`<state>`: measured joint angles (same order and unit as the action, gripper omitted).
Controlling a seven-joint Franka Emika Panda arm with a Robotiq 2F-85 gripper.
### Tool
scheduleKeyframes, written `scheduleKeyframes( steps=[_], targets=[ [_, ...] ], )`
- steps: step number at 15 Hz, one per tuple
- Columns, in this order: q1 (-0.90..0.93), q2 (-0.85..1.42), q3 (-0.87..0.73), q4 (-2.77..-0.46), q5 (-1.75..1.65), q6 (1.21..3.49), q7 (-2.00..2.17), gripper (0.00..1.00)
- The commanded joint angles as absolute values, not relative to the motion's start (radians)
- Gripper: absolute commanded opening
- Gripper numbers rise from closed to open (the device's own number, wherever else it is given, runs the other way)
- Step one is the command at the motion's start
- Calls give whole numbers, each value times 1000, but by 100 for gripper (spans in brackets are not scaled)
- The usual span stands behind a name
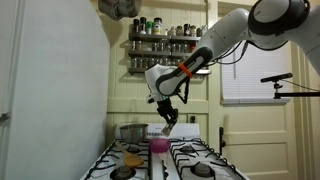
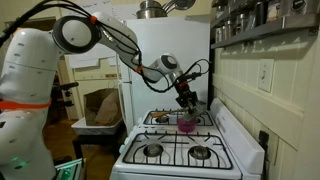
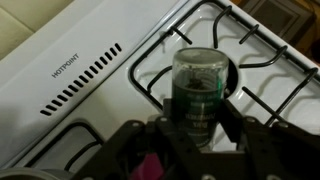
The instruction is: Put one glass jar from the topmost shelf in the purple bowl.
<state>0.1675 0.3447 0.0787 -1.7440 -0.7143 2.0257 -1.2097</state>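
My gripper should next move toward the silver pot and down over the purple bowl's opening (image 3: 150,168) to let go of the glass jar (image 3: 200,85), because the jar is still over the grates.
My gripper (image 3: 198,125) is shut on a glass jar (image 3: 200,85) with dark green contents and a label. In the wrist view the jar hangs over the white stove's black grates. The purple bowl (image 1: 159,146) sits on the stove top just below my gripper (image 1: 169,124) in an exterior view; it also shows in the exterior view from the side (image 2: 186,125) under my gripper (image 2: 188,108). A magenta patch of the bowl (image 3: 150,168) shows at the bottom of the wrist view. The topmost shelf (image 1: 165,37) of the wall rack holds several jars.
A silver pot (image 1: 132,131) stands on the rear burner beside the bowl. The white stove (image 2: 170,150) has black grates, and its back panel (image 3: 80,70) has vents. The rack's lower tier (image 1: 160,62) holds more jars. A refrigerator (image 1: 40,90) stands close by.
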Motion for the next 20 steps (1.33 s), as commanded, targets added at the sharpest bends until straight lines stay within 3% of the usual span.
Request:
scheduleKeyframes(
  steps=[1, 20],
  targets=[
    [191, 398, 86, -1698, -809, 2009, -1132, 25],
    [206, 503, 137, -1660, -827, 1998, -1081, 25]
  ],
)
